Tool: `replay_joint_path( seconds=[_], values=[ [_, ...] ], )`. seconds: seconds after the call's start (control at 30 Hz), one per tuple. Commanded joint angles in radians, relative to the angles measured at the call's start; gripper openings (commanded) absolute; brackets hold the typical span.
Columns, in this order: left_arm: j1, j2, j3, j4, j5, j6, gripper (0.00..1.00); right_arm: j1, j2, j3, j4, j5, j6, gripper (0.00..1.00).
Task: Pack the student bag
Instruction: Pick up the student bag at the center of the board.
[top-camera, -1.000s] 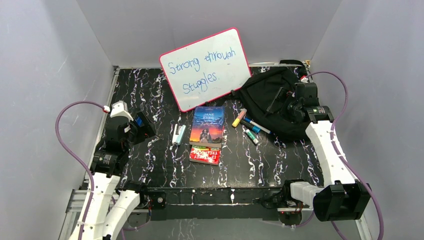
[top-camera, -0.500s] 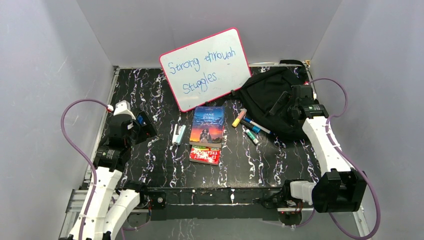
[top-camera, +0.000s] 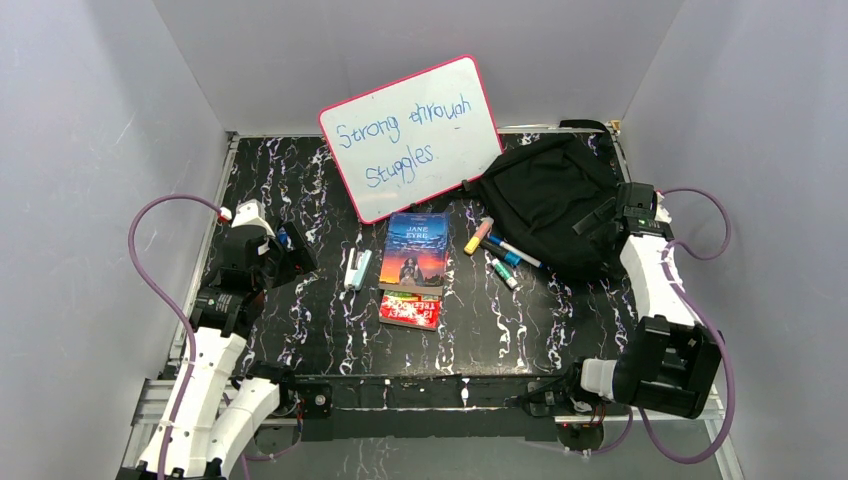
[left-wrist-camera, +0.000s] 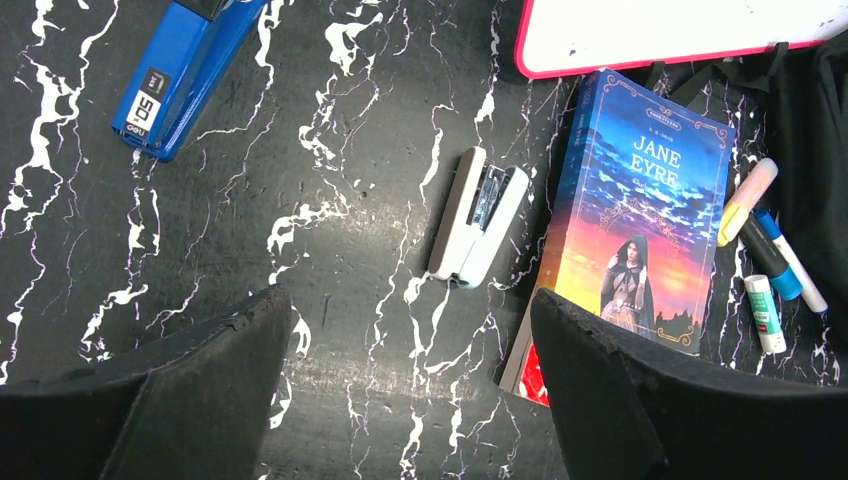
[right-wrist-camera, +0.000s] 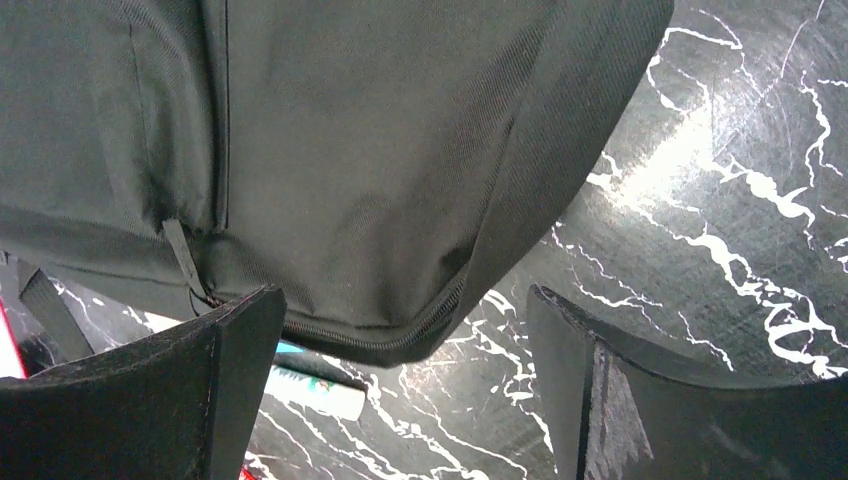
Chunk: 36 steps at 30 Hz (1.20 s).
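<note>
The bag's side edge by the bag's near corner is below my right gripper, and bare tabletop is beside it, so my right gripper should next lower its open fingers over both sides of that edge of the bag.
The black student bag (top-camera: 545, 195) lies closed at the back right of the table. In the right wrist view its zippered bottom edge (right-wrist-camera: 350, 160) fills the upper frame. My right gripper (top-camera: 603, 214) is open and empty at the bag's right side, just above its edge (right-wrist-camera: 405, 400). A Jane Eyre book (top-camera: 414, 250) lies mid-table with a red book (top-camera: 410, 311) below it, and several markers (top-camera: 497, 252) lie beside the bag. My left gripper (top-camera: 292, 258) is open and empty above the table (left-wrist-camera: 410, 400), left of the books.
A whiteboard (top-camera: 412, 135) leans against the back wall. A white stapler (top-camera: 357, 268) lies left of the Jane Eyre book, and it shows in the left wrist view (left-wrist-camera: 480, 215). A blue stapler (left-wrist-camera: 180, 70) lies by the left gripper. Grey walls close three sides.
My right gripper has drawn back to the right, off the top of the bag to its right edge. My left arm has shifted slightly.
</note>
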Motion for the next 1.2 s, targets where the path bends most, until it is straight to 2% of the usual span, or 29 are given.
replay_joint_path(
  seconds=[0.0, 0.3, 0.73, 1.07, 1.13, 1.17],
  values=[
    [0.005, -0.007, 0.002, 0.014, 0.005, 0.011, 0.86, -0.019, 0.035, 0.001, 0.095, 0.046, 0.019, 0.99],
    [0.005, -0.01, 0.0, 0.016, 0.011, 0.011, 0.86, -0.08, 0.062, -0.048, 0.187, 0.068, 0.038, 0.99],
    [0.005, -0.036, -0.003, 0.018, 0.008, 0.011, 0.86, -0.108, 0.192, -0.1, 0.354, 0.013, 0.066, 0.99],
    [0.005, -0.035, -0.003, 0.016, 0.005, 0.011, 0.85, -0.128, 0.286, -0.106, 0.363, -0.006, 0.037, 0.99],
    [0.005, -0.032, -0.002, 0.015, 0.004, 0.011, 0.85, -0.132, 0.295, -0.11, 0.361, -0.006, 0.031, 0.95],
    [0.005, -0.031, -0.001, 0.015, 0.004, 0.011, 0.85, -0.134, 0.298, -0.112, 0.36, -0.008, 0.027, 0.88]
  ],
)
